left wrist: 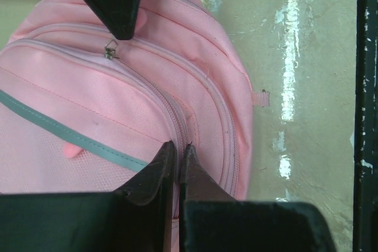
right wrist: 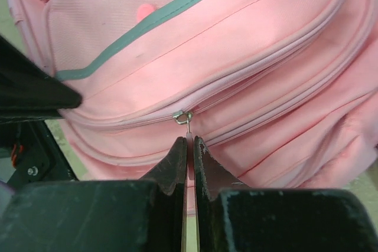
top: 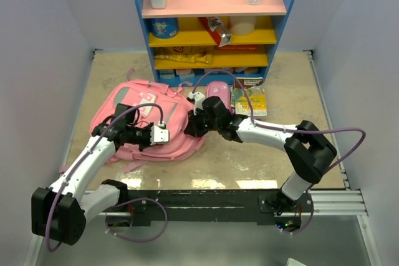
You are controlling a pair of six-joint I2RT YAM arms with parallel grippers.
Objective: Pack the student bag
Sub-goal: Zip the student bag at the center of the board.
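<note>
The zip seam runs on past the slider (right wrist: 182, 116), so the robot's right gripper should next pull the pink pull tab outward along that seam, toward the shelf unit.
The student bag (top: 146, 119), a large pink backpack with a grey strip, lies flat on the table left of centre. My right gripper (top: 191, 126) is at its right edge. In the right wrist view it (right wrist: 190, 141) is shut on the pink pull tab of a metal zip slider (right wrist: 182, 116). My left gripper (top: 164, 134) rests on the bag's front edge. In the left wrist view it (left wrist: 179, 147) is shut, pinching the bag's fabric (left wrist: 88, 104) at a zip seam. The same slider (left wrist: 110, 50) shows there, under the right gripper's fingers (left wrist: 115, 4).
A blue shelf unit (top: 212, 17) stands at the back with bottles, a tub and snack packs. A small pink pencil case (top: 217, 91) and a colourful book (top: 249, 99) lie in front of it, just beyond my right wrist. White walls close in both sides.
</note>
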